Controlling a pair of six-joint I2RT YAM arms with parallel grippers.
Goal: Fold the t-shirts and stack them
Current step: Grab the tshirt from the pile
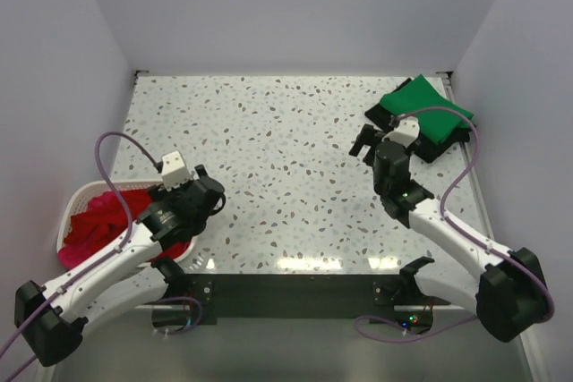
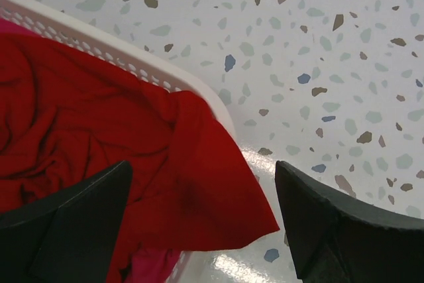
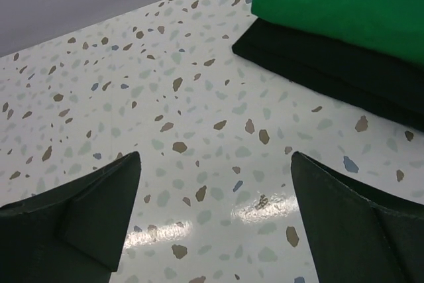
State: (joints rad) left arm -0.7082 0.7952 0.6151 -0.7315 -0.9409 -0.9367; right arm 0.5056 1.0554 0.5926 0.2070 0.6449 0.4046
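My left gripper has the flap that sticks out past the basket rim (image 2: 132, 64) between its open fingers, so next it will go down onto the overhanging red corner (image 2: 217, 203) and close on it.
A bright red t-shirt (image 1: 109, 214) lies crumpled in the white lattice basket (image 1: 79, 195) at the left; in the left wrist view its corner (image 2: 199, 183) hangs over the basket rim (image 2: 132, 64). A magenta-pink t-shirt (image 2: 149, 264) peeks from under it. A folded green t-shirt (image 1: 425, 110) lies on a folded black t-shirt (image 1: 443, 146) at the far right; both show in the right wrist view, green (image 3: 344, 4) on black (image 3: 318, 64). My left gripper (image 2: 202, 220) is open above the red corner. My right gripper (image 3: 215, 213) is open over bare table, left of the stack.
The speckled table (image 1: 286, 149) is walled on the left, back and right. The basket stands at the near left edge. The arm bases and a dark mounting bar (image 1: 295, 291) sit at the near edge.
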